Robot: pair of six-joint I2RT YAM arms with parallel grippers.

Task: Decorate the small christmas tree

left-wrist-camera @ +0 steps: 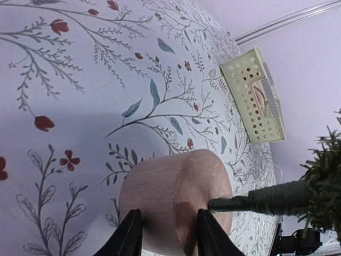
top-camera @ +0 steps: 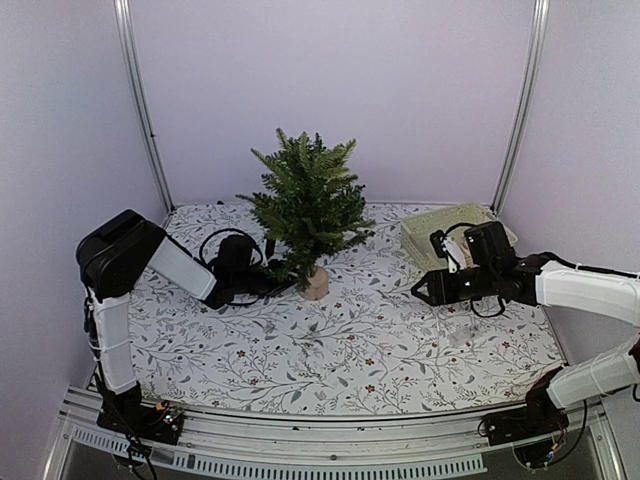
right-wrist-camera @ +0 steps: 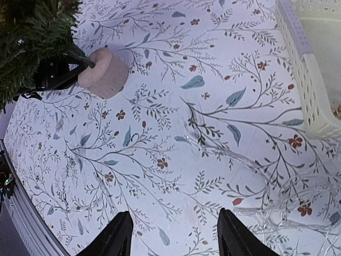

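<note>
The robot's right gripper should next draw its empty, open fingers back and lower them onto the clear tangled piece (top-camera: 460,334) (right-wrist-camera: 267,210), because that piece lies below and back from it.
The small christmas tree (top-camera: 305,200) stands upright at the middle back of the table on its tan cylindrical base (top-camera: 317,284). My left gripper (top-camera: 283,287) lies low at the base's left side. In the left wrist view its jaws (left-wrist-camera: 168,213) stand partly apart with nothing between them, tips just before the base (left-wrist-camera: 170,186) and dark trunk (left-wrist-camera: 266,200); I cannot tell if they touch. My right gripper (top-camera: 424,291) hovers partly open and empty over the cloth (right-wrist-camera: 175,213). The tree base also shows in the right wrist view (right-wrist-camera: 104,73).
A pale perforated basket (top-camera: 455,232) sits at the back right, also seen in the wrist views (left-wrist-camera: 254,96) (right-wrist-camera: 306,80). A clear tangled strand (top-camera: 460,325) lies on the floral cloth under the right arm (right-wrist-camera: 277,210). Metal frame posts (top-camera: 140,100) stand at the back corners.
</note>
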